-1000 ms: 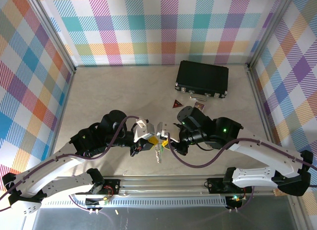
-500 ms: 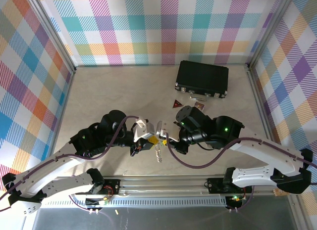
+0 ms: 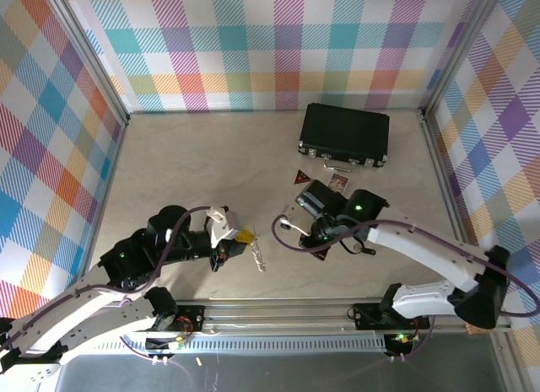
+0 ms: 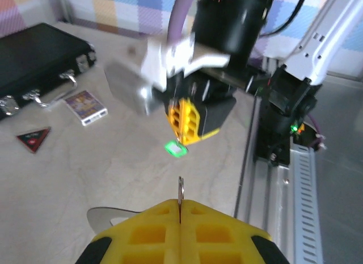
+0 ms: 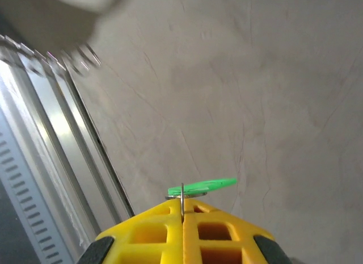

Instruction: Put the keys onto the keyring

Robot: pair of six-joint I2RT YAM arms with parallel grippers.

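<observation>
The clear spot beside the chain is below my right gripper, which will lower toward the chain and release the green-tagged key (image 5: 207,187) there on the bare tabletop.
My left gripper (image 3: 247,237) is shut on the keyring (image 3: 257,257), whose pale chain hangs below the yellow fingertips. In the left wrist view a thin metal edge of the keyring (image 4: 181,190) sticks out of the closed jaws of the left gripper (image 4: 181,206). My right gripper (image 5: 182,202) is shut on the metal ring of the green key (image 5: 207,187) tag, with the tag lying flat beyond the tips. From the left wrist, the right gripper (image 4: 180,140) points down with the green key (image 4: 176,149) under it. The two grippers stand a short way apart.
A black case (image 3: 344,132) lies at the back right. A dark red triangle (image 3: 301,178) and a small patterned card (image 3: 338,182) sit just in front of it. The metal rail (image 3: 278,312) runs along the near edge. Checkered walls enclose the table.
The two grippers were tip to tip over the near middle; now they have drawn apart. The left went left with the chain, and the right pulled back to the right.
</observation>
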